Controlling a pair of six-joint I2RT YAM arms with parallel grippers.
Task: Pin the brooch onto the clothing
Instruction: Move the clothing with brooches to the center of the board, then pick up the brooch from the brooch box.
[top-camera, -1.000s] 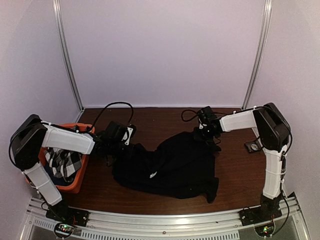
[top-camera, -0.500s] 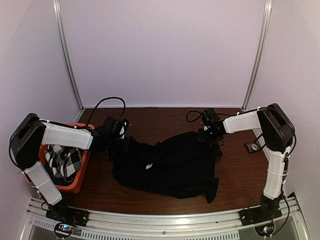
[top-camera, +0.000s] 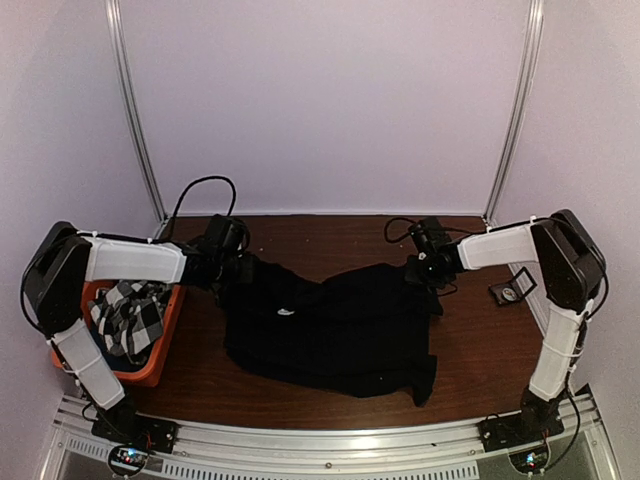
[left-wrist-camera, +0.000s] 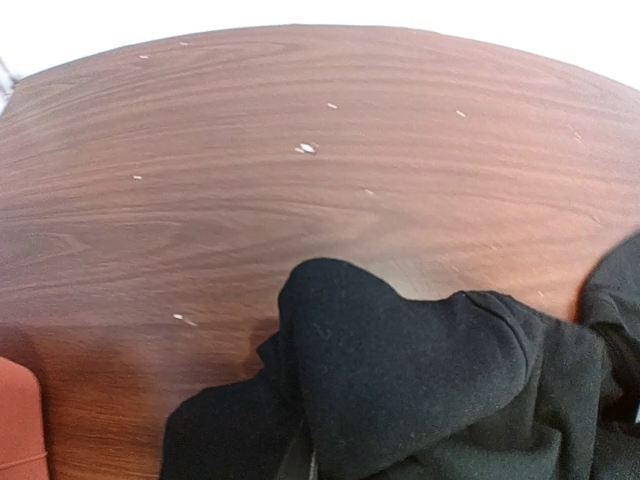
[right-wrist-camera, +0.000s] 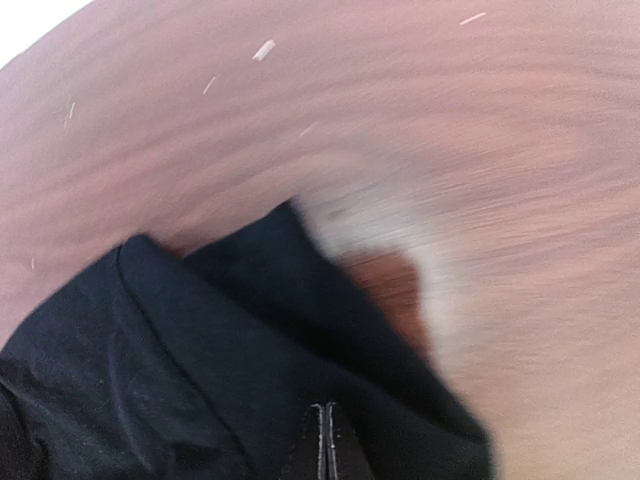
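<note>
My left gripper holds the shirt's corner and will lower it onto the tabletop (top-camera: 215, 306) (left-wrist-camera: 240, 355) beside the orange basket, which is below, and let go, because the cloth is already spread out.
The clothing (top-camera: 340, 325), a black T-shirt with a small pale print (top-camera: 287, 311), lies spread across the brown table. My left gripper (top-camera: 237, 268) is shut on its upper left corner. In the left wrist view the black fabric (left-wrist-camera: 400, 360) drapes over the fingers and hides all but a sliver of them. My right gripper (top-camera: 428, 266) is shut on the upper right corner, its fingertips (right-wrist-camera: 323, 440) pressed together in the cloth (right-wrist-camera: 200, 380). The brooch (top-camera: 510, 291), a small dark piece with a pale round face, lies on the table to the right of the shirt.
An orange basket (top-camera: 168, 328) holding a black-and-white checked cloth (top-camera: 128, 315) stands at the left edge, beside my left arm. Its corner (left-wrist-camera: 20, 420) shows in the left wrist view. Bare wood runs behind the shirt up to the back wall.
The left gripper closed on the shirt corner and drew back and left. The right gripper moved right. The shirt's upper edge is pulled wider between them.
</note>
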